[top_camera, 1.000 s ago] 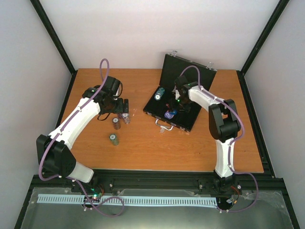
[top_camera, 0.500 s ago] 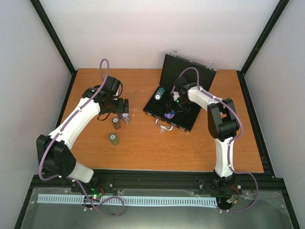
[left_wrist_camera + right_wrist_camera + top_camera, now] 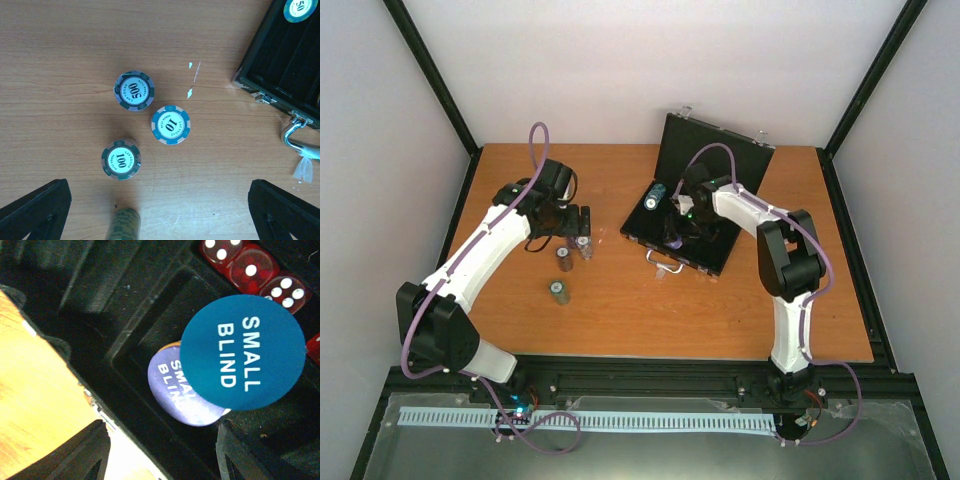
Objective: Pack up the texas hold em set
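Observation:
The blue-and-white chip stack stands nearest the open case [image 3: 705, 250]. My open left gripper should next come down around the top of the blue-and-white chip stack [image 3: 584, 241], with a finger on either side.
The black case [image 3: 705, 250] lies open at the right with its lid up. In the right wrist view its tray [image 3: 125, 305] holds a teal "SMALL BLIND" disc [image 3: 243, 352] lying over a purple disc [image 3: 172, 390], with red dice [image 3: 250, 267] beside them. My right gripper [image 3: 160, 457] hovers open and empty over these discs; it also shows in the top view [image 3: 682, 222]. My left gripper [image 3: 160, 220] is open above the table. Chip stacks marked 500 [image 3: 134, 90], 10 [image 3: 171, 124] and 100 [image 3: 121, 159] and a green stack [image 3: 124, 225] stand before it.
A teal chip stack [image 3: 654, 197] sits in the far left of the case, also seen in the left wrist view [image 3: 301, 9]. The case's silver handle [image 3: 295, 137] and clasp [image 3: 262, 97] stick out at its near edge. Black frame posts border the table.
My right gripper has shifted slightly toward the near left inside the case. The left arm and the chip stacks have not moved.

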Controlling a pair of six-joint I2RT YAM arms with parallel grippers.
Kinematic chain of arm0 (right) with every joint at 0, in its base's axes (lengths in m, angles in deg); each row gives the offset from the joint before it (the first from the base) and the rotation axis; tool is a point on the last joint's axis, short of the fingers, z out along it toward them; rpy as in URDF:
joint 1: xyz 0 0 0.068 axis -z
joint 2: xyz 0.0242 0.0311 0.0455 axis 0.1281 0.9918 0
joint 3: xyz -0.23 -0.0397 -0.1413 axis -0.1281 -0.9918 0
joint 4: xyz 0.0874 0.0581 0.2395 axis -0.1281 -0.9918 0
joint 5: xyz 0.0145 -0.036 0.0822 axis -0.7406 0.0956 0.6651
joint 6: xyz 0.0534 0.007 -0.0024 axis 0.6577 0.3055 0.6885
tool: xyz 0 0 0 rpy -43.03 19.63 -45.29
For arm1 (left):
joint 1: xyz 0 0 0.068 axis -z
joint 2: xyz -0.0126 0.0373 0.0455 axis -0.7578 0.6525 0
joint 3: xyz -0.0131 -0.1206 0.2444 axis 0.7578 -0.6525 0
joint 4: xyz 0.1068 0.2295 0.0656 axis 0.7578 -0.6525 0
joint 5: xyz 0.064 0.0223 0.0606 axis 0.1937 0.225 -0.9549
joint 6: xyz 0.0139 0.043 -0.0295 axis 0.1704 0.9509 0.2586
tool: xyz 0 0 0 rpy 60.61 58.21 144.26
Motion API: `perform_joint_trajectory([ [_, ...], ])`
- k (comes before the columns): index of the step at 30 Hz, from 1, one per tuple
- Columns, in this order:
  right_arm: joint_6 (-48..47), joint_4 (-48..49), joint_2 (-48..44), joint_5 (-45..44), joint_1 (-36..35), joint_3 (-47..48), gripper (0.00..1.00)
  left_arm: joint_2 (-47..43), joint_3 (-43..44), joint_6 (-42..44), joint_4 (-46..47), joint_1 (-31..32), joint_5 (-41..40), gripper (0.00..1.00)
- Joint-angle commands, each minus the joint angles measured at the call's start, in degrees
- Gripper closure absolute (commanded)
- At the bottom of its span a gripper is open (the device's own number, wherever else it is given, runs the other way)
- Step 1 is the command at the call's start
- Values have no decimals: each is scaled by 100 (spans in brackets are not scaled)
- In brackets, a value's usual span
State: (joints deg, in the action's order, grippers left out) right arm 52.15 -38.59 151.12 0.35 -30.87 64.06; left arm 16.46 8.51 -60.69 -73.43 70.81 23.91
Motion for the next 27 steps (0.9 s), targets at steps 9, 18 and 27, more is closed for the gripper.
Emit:
perform_joint_trajectory([
  [9,-34,-301,-752,-410,-57,181,38,-336,-385,201,283,-1,230,0],
  [18,-162,-518,-696,-740,-41,549,38,-182,-961,239,1058,-1,132,3],
  [27,-221,-532,-708,-843,119,584,37,711,-657,375,1448,-5,264,19],
])
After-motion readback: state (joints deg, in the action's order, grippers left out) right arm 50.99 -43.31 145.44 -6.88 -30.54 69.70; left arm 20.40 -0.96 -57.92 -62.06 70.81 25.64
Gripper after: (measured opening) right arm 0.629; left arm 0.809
